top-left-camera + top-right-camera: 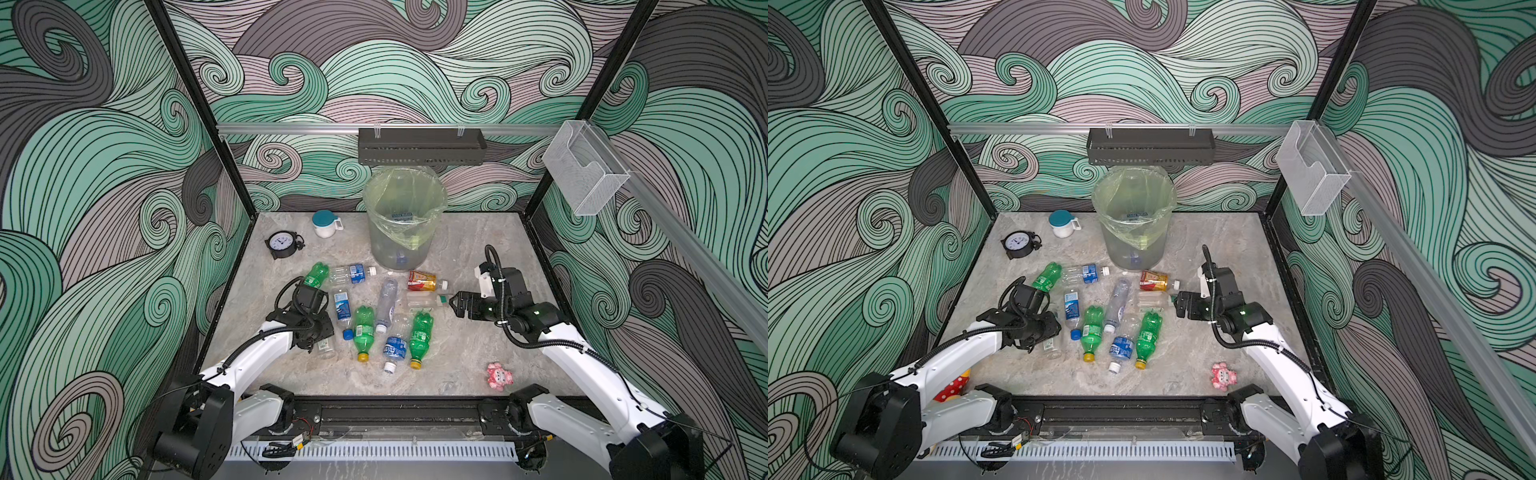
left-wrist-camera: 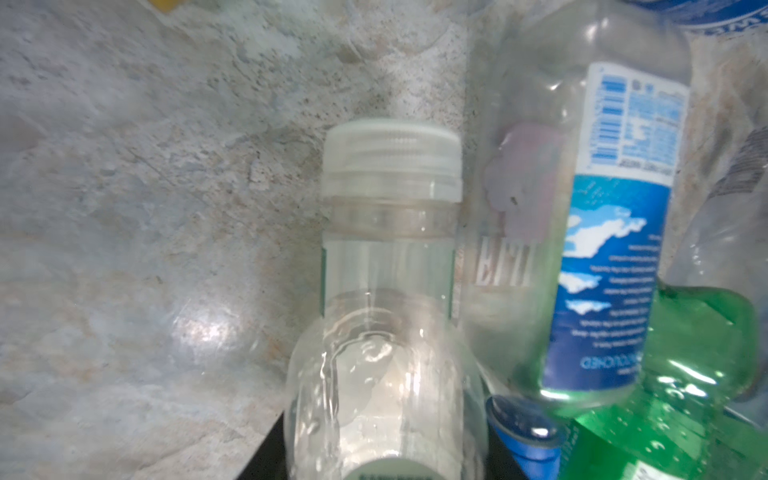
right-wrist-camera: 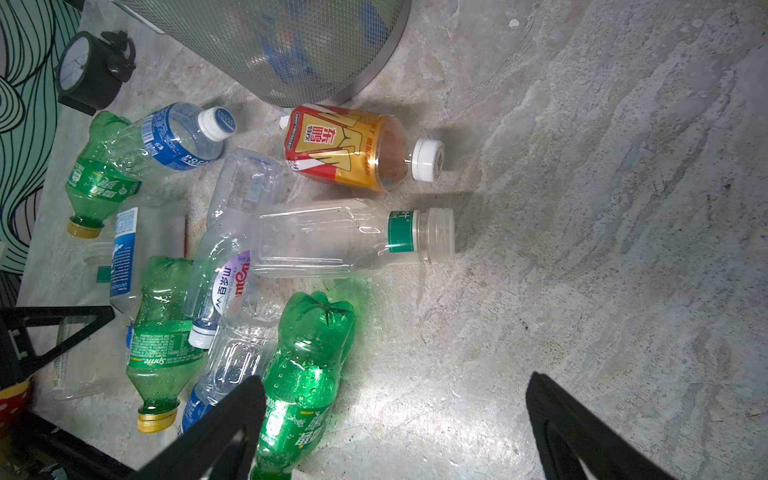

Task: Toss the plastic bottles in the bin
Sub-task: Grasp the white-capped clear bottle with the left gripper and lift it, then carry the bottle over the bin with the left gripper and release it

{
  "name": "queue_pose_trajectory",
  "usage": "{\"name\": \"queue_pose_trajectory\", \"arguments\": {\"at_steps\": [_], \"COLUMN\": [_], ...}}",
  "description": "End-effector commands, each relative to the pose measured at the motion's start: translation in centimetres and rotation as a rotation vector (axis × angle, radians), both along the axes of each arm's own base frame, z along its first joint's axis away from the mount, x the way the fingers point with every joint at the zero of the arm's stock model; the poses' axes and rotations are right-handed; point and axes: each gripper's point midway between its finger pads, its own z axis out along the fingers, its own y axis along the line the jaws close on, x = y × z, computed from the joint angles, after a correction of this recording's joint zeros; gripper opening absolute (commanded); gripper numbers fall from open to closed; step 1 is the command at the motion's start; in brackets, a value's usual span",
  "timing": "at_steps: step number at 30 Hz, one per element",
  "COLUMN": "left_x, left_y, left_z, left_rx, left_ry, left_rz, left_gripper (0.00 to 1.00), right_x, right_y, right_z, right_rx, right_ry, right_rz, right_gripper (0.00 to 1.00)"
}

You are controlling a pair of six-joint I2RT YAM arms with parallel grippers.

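My left gripper needs to lift the small clear bottle up next, then swing it outward and let go short of the bin to toss it in, because the bin's opening (image 1: 405, 198) is higher and outward of it.
My left gripper (image 1: 321, 338) is shut on a small clear bottle with a white cap (image 2: 390, 232), low over the table's front left (image 1: 1052, 348). Several plastic bottles lie in a heap mid-table: green ones with yellow caps (image 1: 363, 332), clear ones with blue labels (image 1: 343, 309), and a red-orange labelled one (image 3: 345, 147). The bin (image 1: 372, 232), grey with a yellow-green liner, stands behind them and holds a few bottles. My right gripper (image 3: 395, 380) is open and holds nothing, right of a clear bottle with a teal neck band (image 3: 332, 239).
A black clock (image 1: 284, 244) and a white jar with a teal lid (image 1: 326, 223) stand at the back left. A pink toy (image 1: 500, 376) lies front right. A black perforated shelf (image 1: 422, 145) and a clear mesh box (image 1: 584, 170) hang on the walls.
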Motion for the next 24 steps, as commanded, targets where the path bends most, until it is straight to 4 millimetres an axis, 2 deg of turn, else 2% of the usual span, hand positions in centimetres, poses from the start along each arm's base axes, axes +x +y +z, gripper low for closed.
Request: {"name": "queue_pose_trajectory", "arguments": {"at_steps": [1,9,11,14,16,19,22,24], "left_x": [0.2,-0.2,0.0,0.9,1.9,4.1,7.2,10.1], "left_y": [1.0,2.7,2.6,2.1,1.6,0.5,-1.8,-3.8], "left_z": [2.5,4.5,5.0,6.8,8.8,12.8,18.1,22.5], "left_rx": [0.037,0.083,0.080,0.082,0.091,0.083,0.028,-0.020], "left_ry": [-0.052,-0.128,-0.154,-0.205,-0.234,-0.303,-0.415,-0.495], "left_rz": [0.040,0.090,0.082,0.016,-0.023,-0.086,-0.159,-0.201], "left_gripper": [0.37,0.34,0.34,0.32,0.32,0.32,0.32,0.32], "right_x": [-0.2,-0.2,-0.3,-0.3,-0.2,-0.2,-0.1,0.0], "right_y": [-0.4,-0.5,-0.5,-0.5,-0.5,-0.5,-0.3,-0.2], "right_z": [-0.2,-0.4,-0.5,-0.5,-0.5,-0.8,-0.9,-0.9], "right_rx": [-0.015,-0.021,-0.024,-0.028,-0.028,-0.027,-0.019,-0.012], "right_ry": [0.005,0.014,0.015,0.016,0.015,0.023,0.027,0.026], "right_rz": [-0.012,-0.013,-0.012,-0.012,-0.013,-0.013,-0.012,-0.013], "right_gripper": [0.98,0.98,0.98,0.98,0.98,0.98,0.98,0.98]}}
